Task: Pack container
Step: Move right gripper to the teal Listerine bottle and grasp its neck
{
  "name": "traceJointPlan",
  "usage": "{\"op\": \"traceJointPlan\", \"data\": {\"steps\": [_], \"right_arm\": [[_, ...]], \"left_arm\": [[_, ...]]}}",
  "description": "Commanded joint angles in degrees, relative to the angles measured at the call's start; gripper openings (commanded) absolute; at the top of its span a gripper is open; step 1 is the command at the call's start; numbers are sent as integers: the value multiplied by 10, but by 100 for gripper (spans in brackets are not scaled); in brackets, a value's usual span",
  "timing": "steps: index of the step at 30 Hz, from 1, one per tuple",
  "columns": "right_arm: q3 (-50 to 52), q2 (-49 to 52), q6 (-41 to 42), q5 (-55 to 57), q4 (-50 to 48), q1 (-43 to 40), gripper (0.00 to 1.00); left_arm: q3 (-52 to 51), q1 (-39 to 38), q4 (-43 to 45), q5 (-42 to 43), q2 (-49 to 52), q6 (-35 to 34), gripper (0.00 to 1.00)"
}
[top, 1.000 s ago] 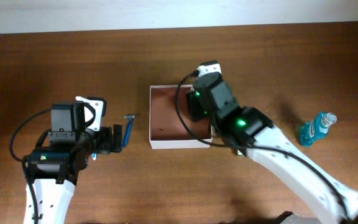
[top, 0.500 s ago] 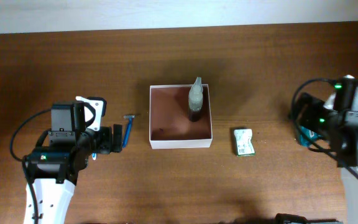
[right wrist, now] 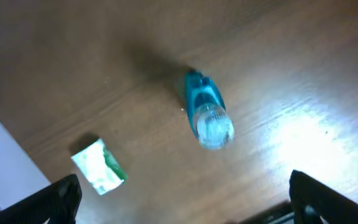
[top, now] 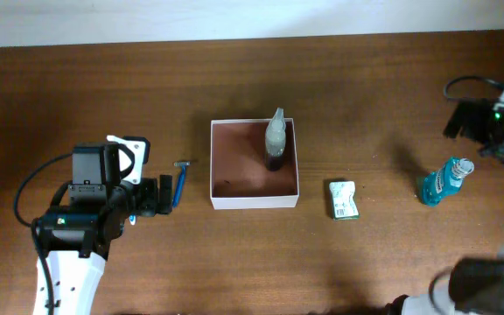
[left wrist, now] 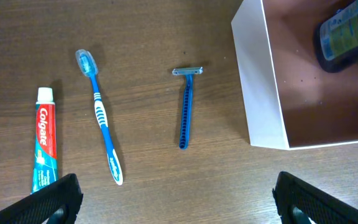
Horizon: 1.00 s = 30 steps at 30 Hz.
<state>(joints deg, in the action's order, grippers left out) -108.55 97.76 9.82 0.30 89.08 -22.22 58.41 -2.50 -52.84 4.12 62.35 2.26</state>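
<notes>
The right gripper lowers its open fingers to the upright blue mouthwash bottle below next, around its pale top (top: pixel 463 167) (right wrist: pixel 214 129), and closes them there.
The container (top: pixel 221 166) is a shallow square box with white walls and a reddish-brown inside, at the table's middle; its corner shows in the left wrist view (left wrist: pixel 260 87). A dark bottle with a pale top (top: pixel 275 140) stands inside it by the right wall. My left gripper (left wrist: pixel 176 199) is open and empty, left of the box, above a blue razor (left wrist: pixel 186 106), a blue toothbrush (left wrist: pixel 101 118) and a toothpaste tube (left wrist: pixel 45 146). My right gripper (right wrist: pixel 182 199) is open and empty at the far right, above a blue mouthwash bottle (right wrist: pixel 207 115) and a green-and-white packet (right wrist: pixel 98 167).
The razor (top: pixel 180 182) lies between the left arm and the box. The packet (top: pixel 343 199) lies right of the box and the mouthwash bottle (top: pixel 443 181) farther right. A pale wall strip runs along the table's far edge.
My right arm has let go of the dark bottle in the box and drawn back to the far right edge. The left arm has not moved.
</notes>
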Motion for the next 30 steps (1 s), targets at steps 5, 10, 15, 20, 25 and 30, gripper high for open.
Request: {"op": "traceJointPlan", "data": {"steps": [5,10,15,20,25,30], "right_arm": [[-12,109,-21,-5,22,-37,99],[9,117,-21,-12,16,-56,98],[53,117,-26,-12,-7,-55,99],[105,117,-26,-12,-50,-55,99],[148,117,-25,-28,-91,-55,99],[161,117,-25,-36,-101,-55,92]], "left_arm": [[8,-1,0,8,0,-6,99],[8,-1,0,8,0,-6,99],[8,-1,0,8,0,-6,99],[8,-1,0,8,0,-6,99],[8,-1,0,8,0,-6,99],[8,-1,0,8,0,-6,99]]}}
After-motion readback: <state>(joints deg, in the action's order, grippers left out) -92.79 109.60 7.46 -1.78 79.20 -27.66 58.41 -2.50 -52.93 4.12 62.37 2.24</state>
